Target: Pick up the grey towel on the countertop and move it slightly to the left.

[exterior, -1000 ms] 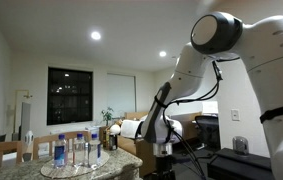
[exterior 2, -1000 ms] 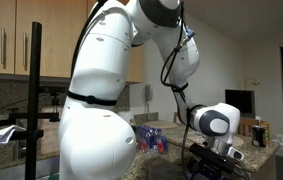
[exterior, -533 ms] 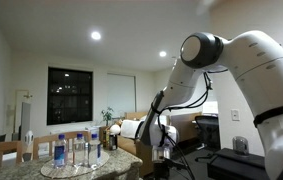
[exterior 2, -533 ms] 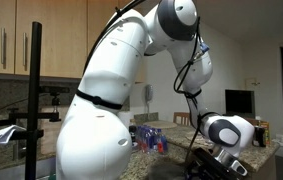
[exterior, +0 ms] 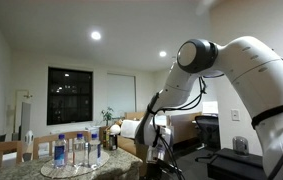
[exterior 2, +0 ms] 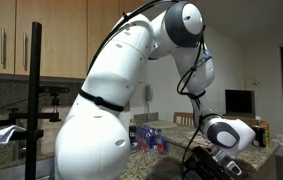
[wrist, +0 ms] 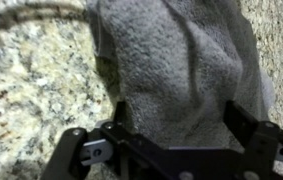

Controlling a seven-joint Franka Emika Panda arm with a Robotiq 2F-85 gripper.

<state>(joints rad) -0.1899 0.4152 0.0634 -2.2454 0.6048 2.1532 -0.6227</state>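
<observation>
My gripper stays low and draws both open fingers together across the towel's near fold (wrist: pixel 177 122) next, since the fold lies between them, filling their gap.
In the wrist view the grey towel (wrist: pixel 171 60) lies bunched on the speckled countertop (wrist: pixel 31 85) and fills most of the picture. My gripper (wrist: pixel 179 122) is open and low over it. The left finger (wrist: pixel 116 115) and right finger (wrist: pixel 245 122) stand at either side of the towel's near fold, which fills the gap between them. In both exterior views the gripper (exterior: pixel 159 152) (exterior 2: pixel 214 163) hangs at the countertop's edge (exterior: pixel 106 168). The towel is not visible there.
Several water bottles (exterior: pixel 78 150) stand on a round tray (exterior: pixel 51 170) on the countertop and also show in an exterior view (exterior 2: pixel 149 138). Wooden chair backs (exterior: pixel 1 152) stand behind the counter. A black post (exterior 2: pixel 35 100) stands in the foreground.
The arm's upper joints have swung over and the wrist has shifted slightly along the counter edge. The gripper stays low at the countertop.
</observation>
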